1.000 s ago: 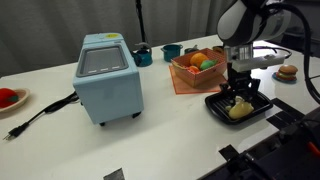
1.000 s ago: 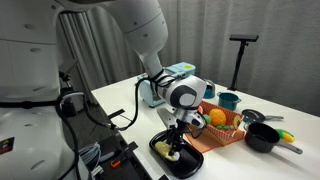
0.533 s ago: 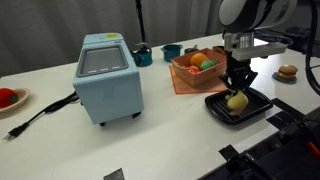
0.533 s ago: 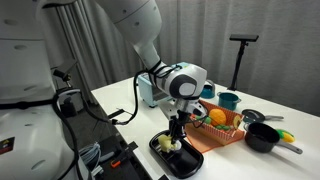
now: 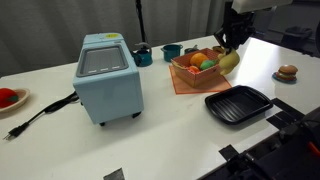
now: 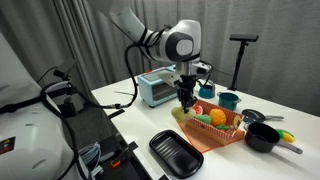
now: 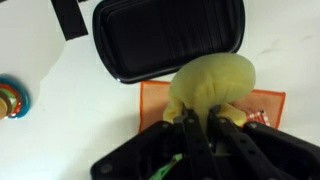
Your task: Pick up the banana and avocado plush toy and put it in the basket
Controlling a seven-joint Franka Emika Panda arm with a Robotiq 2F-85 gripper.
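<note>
The banana hangs low by the basket's rim, beside the basket's open top [image 6: 214, 115], so my gripper will rise and move it over to release.
My gripper [image 5: 231, 50] is shut on the pale-yellow plush toy [image 5: 229, 62] and holds it in the air over the near edge of the orange-red basket [image 5: 182, 78]. The wrist view shows the plush toy [image 7: 213, 82] pinched between the fingers [image 7: 186, 128], with the orange cloth's edge [image 7: 268, 104] beneath. A green avocado plush toy [image 5: 208, 66] lies inside the basket beside a round orange fruit [image 5: 195, 60]. In an exterior view the gripper [image 6: 186, 96] hangs above the basket [image 6: 213, 130].
A black ridged tray [image 5: 238, 103] lies empty in front of the basket. A pale-blue box appliance [image 5: 108, 75] stands to one side, with a teal cup [image 5: 172, 52] and a dark pot [image 5: 143, 53] behind. A burger toy [image 5: 287, 72] and a black pan [image 6: 262, 137] are nearby.
The gripper has lifted the pale-yellow plush toy out of the black tray and carried it up and back to above the basket. The tray is now empty.
</note>
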